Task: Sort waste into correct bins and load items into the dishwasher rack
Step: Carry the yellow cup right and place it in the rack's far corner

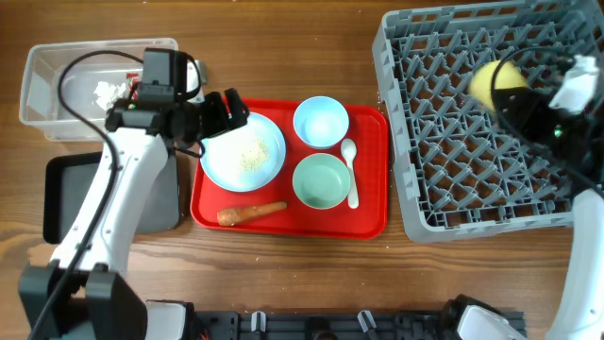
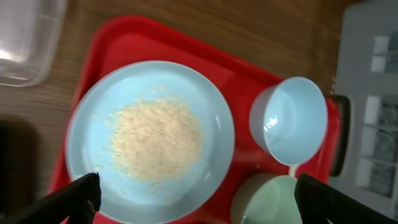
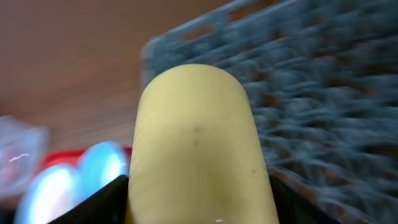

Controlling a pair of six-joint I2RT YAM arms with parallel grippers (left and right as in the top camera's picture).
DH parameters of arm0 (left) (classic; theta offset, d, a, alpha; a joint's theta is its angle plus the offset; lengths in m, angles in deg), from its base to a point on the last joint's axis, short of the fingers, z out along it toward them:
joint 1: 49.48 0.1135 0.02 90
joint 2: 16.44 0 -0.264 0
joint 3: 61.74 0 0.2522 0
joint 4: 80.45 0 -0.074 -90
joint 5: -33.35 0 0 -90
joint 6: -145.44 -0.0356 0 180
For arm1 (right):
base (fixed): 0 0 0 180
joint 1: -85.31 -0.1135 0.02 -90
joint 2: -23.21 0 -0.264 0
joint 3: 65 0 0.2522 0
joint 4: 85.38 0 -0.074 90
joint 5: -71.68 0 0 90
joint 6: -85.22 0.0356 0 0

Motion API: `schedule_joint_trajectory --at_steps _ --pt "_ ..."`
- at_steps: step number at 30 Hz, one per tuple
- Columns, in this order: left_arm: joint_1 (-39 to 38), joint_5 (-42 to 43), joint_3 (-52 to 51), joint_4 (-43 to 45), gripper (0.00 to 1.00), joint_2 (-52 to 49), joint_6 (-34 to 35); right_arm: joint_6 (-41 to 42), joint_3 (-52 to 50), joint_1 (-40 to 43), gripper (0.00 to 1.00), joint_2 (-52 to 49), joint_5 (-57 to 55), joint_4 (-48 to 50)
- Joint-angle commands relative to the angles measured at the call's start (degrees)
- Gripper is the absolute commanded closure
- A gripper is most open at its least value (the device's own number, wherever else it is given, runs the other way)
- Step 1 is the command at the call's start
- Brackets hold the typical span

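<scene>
The cup (image 1: 493, 83) should next go down onto pegs along the rack's side away from the red tray, after my right gripper turns and moves back.
My right gripper (image 1: 514, 94) is shut on the small yellow-green cup (image 1: 493, 83), which fills the right wrist view (image 3: 198, 149), above the grey dishwasher rack (image 1: 444, 203). My left gripper (image 1: 229, 111) is open over the left rim of the pale blue plate (image 1: 243, 151), which holds rice grains (image 2: 155, 138). The plate, the pale blue bowl (image 1: 321, 122), the pale green bowl (image 1: 321, 181), the white spoon (image 1: 350, 170) and the orange carrot stick (image 1: 250, 212) lie on the red tray (image 1: 373, 222). The clear tub (image 1: 57, 90) holds a white tissue wad (image 1: 109, 91). The black tray (image 1: 66, 194) lies below it.
The rack (image 3: 311, 81) fills the right side of the table. The left arm (image 1: 113, 189) reaches over the black tray and the tub's corner. Bare wooden table (image 1: 311, 57) lies behind the red tray and along the front edge.
</scene>
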Motion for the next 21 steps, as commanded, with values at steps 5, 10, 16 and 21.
schedule_joint_trajectory --at_steps 5,10,16,21 --pt "0.5 -6.7 0.4 -1.9 0.00 2.0 -1.3 -1.2 3.3 3.5 0.63 -2.4 -30.9 -2.6" --pt "0.5 -6.7 0.4 -2.2 0.00 2.0 -1.3 2.5 3.3 9.3 0.63 -8.6 -29.1 -2.7" --pt "0.5 -6.7 0.4 -2.6 0.00 2.0 -1.3 7.3 3.3 14.8 0.62 -15.8 -28.7 -1.2" --pt "0.5 -6.7 0.4 -2.6 0.00 2.0 -1.3 8.5 3.3 17.9 0.62 -19.4 -28.7 1.3"
